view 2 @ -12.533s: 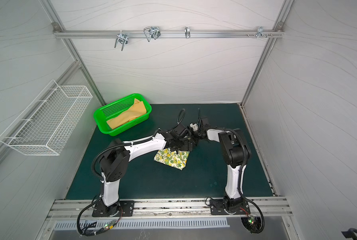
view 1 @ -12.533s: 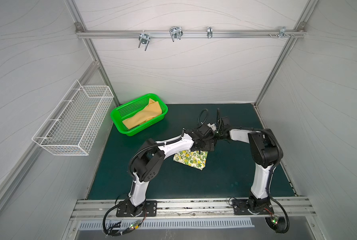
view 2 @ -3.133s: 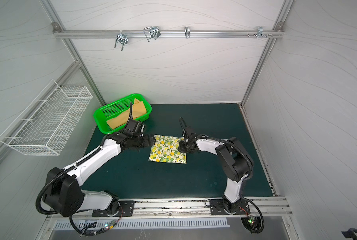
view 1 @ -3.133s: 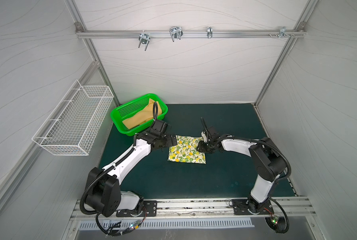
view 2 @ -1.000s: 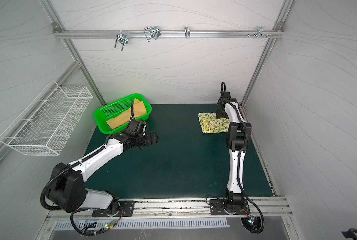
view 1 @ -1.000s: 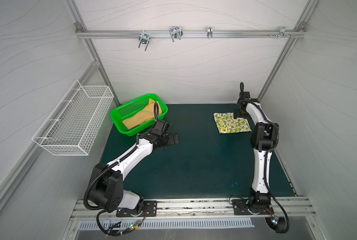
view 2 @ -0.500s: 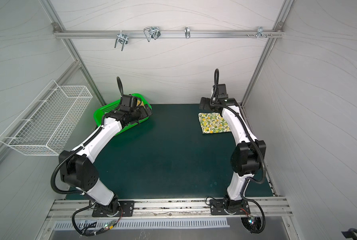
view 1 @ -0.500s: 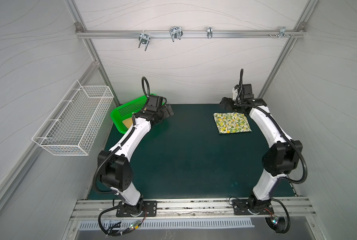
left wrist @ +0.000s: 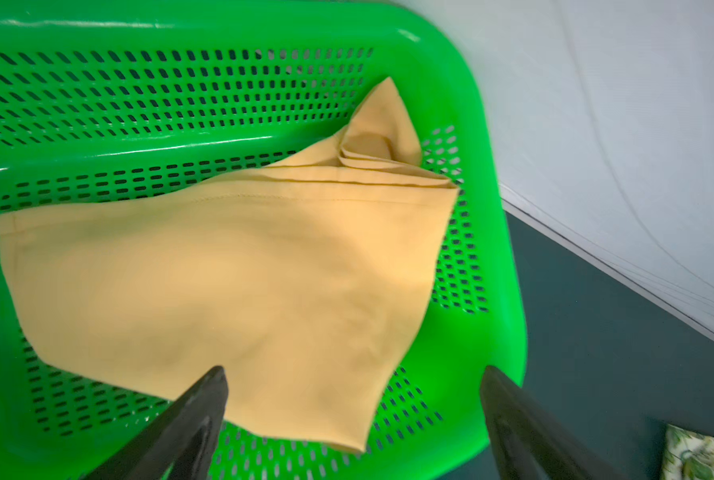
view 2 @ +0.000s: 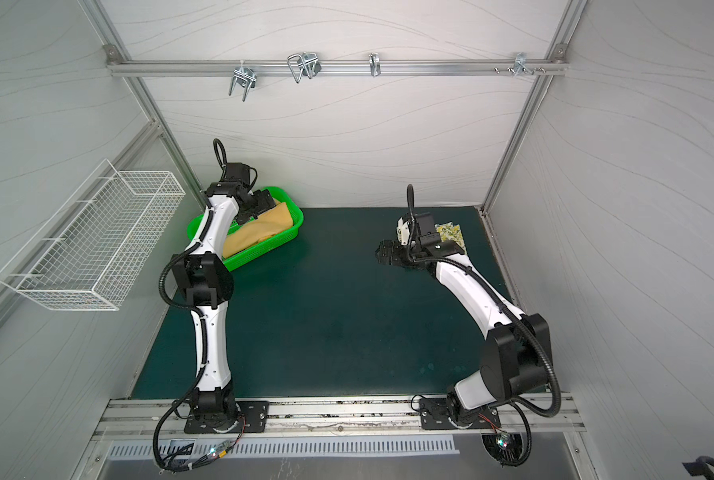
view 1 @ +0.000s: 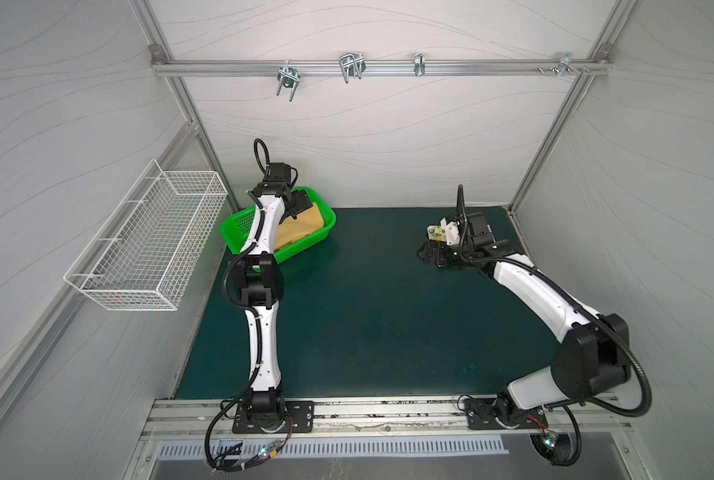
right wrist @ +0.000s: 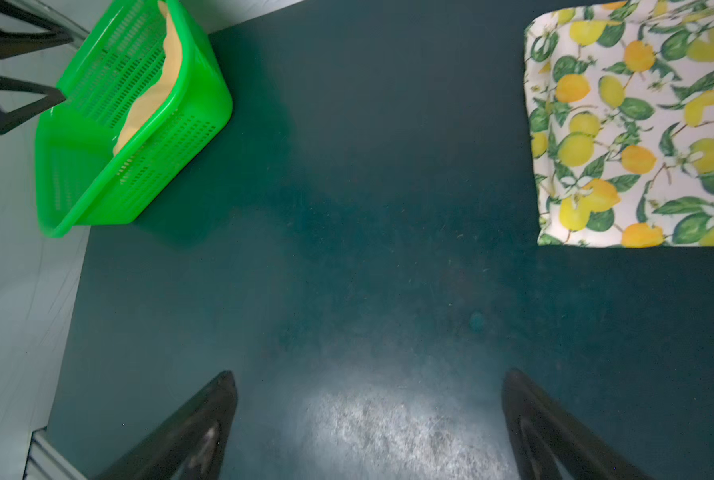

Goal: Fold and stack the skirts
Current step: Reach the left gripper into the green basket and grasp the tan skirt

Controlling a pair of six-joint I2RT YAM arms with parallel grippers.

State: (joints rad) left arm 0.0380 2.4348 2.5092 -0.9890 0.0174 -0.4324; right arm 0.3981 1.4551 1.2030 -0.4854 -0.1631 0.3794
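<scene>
My left gripper is open and needs to go down into the green basket (left wrist: 181,25) and close on the mustard skirt's side (left wrist: 305,392) nearest the open mat, because it is below the gripper's fingers.
The mustard skirt (left wrist: 222,270) lies crumpled in the green basket (left wrist: 181,25) at the back left of the mat in both top views (view 1: 301,226) (view 2: 264,230). My left gripper (left wrist: 353,370) hovers open over it (view 1: 301,203), with nothing between its fingers. The lemon-print skirt (right wrist: 637,124) lies folded flat at the back right. My right arm hides most of it in a top view (view 1: 433,232), and more shows in a top view (view 2: 451,232). My right gripper (right wrist: 368,378) hangs open over bare mat just left of that skirt (view 1: 430,255).
A white wire basket (view 1: 147,241) hangs on the left wall. A metal rail with hooks (view 1: 347,70) runs across the back wall. The dark green mat (view 1: 368,324) spreads between the two arms, and white walls close it in on three sides.
My right gripper has drawn away from the lemon skirt's far edge, toward the front and left. My left arm has stretched out toward the back, with its gripper now over the basket.
</scene>
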